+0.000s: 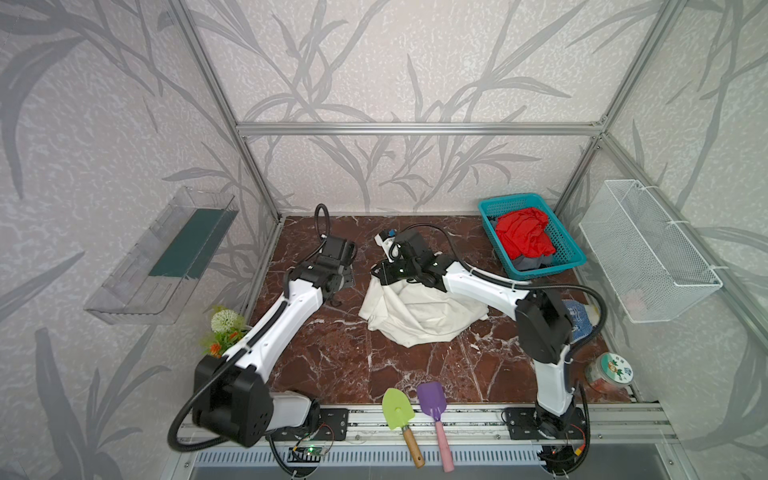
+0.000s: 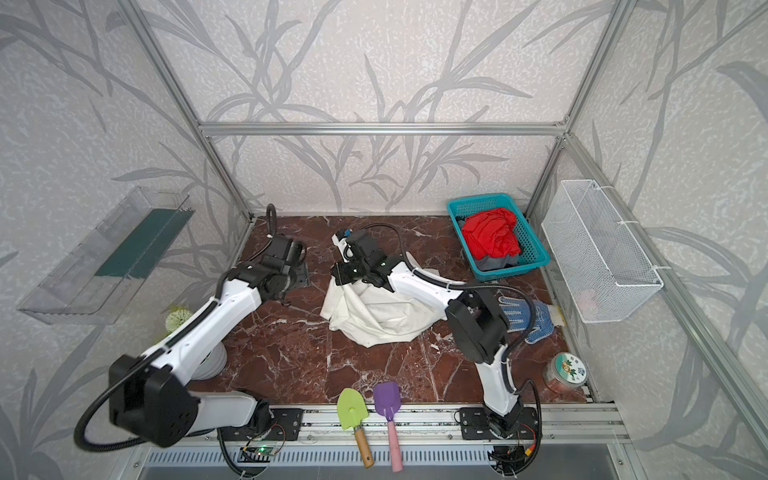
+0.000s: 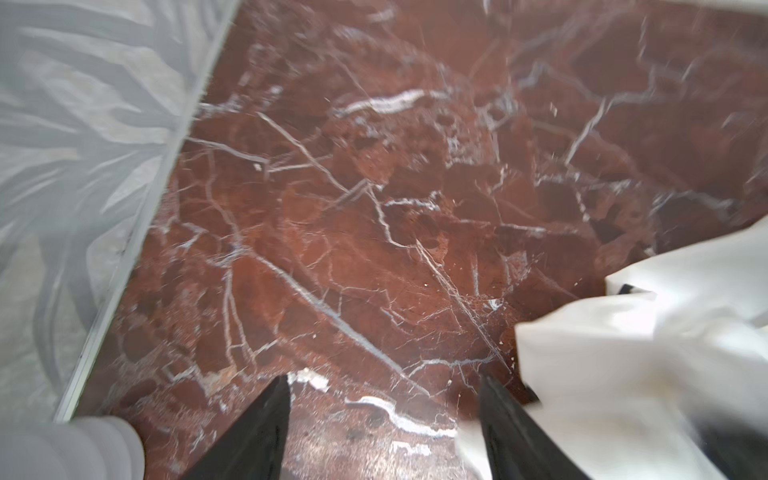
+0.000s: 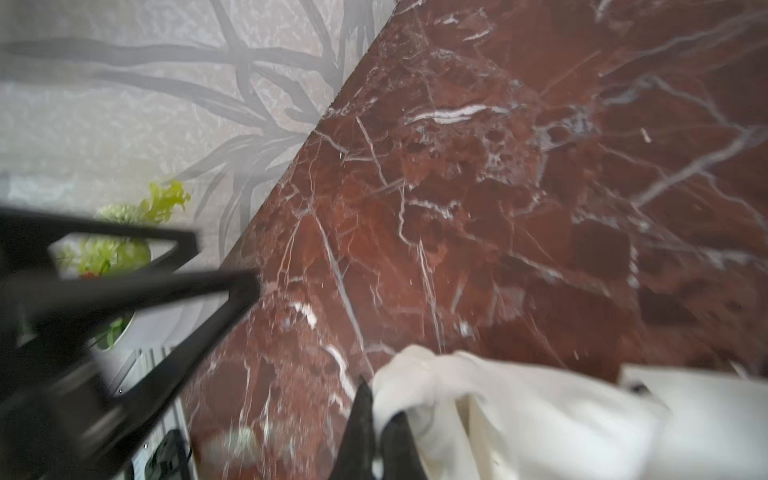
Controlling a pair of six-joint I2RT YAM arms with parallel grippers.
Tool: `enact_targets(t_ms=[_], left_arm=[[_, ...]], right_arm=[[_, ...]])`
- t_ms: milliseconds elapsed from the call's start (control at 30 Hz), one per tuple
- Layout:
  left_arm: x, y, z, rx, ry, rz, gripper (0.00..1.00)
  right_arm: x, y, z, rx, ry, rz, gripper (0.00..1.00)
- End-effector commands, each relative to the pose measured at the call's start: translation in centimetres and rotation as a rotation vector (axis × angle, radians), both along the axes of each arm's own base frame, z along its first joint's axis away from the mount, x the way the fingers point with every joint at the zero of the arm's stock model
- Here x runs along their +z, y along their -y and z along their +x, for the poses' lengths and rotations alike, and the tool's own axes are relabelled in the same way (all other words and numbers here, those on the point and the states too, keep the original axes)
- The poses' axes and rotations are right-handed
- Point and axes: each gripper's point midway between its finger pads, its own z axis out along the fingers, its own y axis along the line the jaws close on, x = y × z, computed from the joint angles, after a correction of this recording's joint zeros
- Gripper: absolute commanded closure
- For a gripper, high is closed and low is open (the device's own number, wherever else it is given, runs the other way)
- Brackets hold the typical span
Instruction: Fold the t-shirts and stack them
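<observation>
I should pull the t-shirt's bunched edge outward with my right gripper onto bare marble by the back wall (image 1: 362, 227) (image 4: 624, 72) and let go of it, because the t-shirt lies crumpled.
A crumpled cream-white t-shirt (image 1: 419, 311) (image 2: 374, 316) lies mid-table. My right gripper (image 1: 380, 274) (image 2: 338, 276) (image 4: 380, 405) is shut on a bunched edge of it at its far left side, lifting that edge slightly. My left gripper (image 1: 348, 280) (image 2: 301, 276) (image 3: 386, 380) hangs open over bare marble just left of the shirt (image 3: 623, 374), with nothing between its fingers; one finger stands right beside the cloth. A red t-shirt (image 1: 523, 237) (image 2: 490, 235) lies on a dark grey one (image 1: 530, 262) in the teal basket (image 1: 571, 253) at the back right.
A blue-and-white glove (image 2: 528, 316) lies by the right arm, with a lidded jar (image 1: 611, 370) nearer the front. A green trowel (image 1: 397, 409) and a purple one (image 1: 432, 401) rest on the front rail. A flower pot (image 1: 222, 328) stands left. A wire basket (image 1: 648, 253) hangs on the right wall.
</observation>
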Motion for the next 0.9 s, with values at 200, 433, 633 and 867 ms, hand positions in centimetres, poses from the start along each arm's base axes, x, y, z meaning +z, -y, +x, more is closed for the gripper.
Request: enact_targets(t_ms=[200,433,633,867], left_arm=[[-3.1,1.4,-3.8,-0.019,0.082,-0.213,0.29],[-6.9,7.5,-2.6,-0.216,-0.084,-0.304,0.29],[-9.3,9.9,-1.4,-0.250,-0.155,-0.268,0.31],[-10.8,13.4,-0.2,-0.322,-0.176,-0.333,0.37]], right_arm=[[5.9,-3.4,11.7,-0.153,0.220,0.042,1.00],[10.2,2.1,16.9,-0.307,0.327,0.065,0.14],[7.7,8.0,13.4,-0.328,0.341,-0.192,0.08],[1.4,18.3,7.4,-0.446,0.198,-0.273,0.08]])
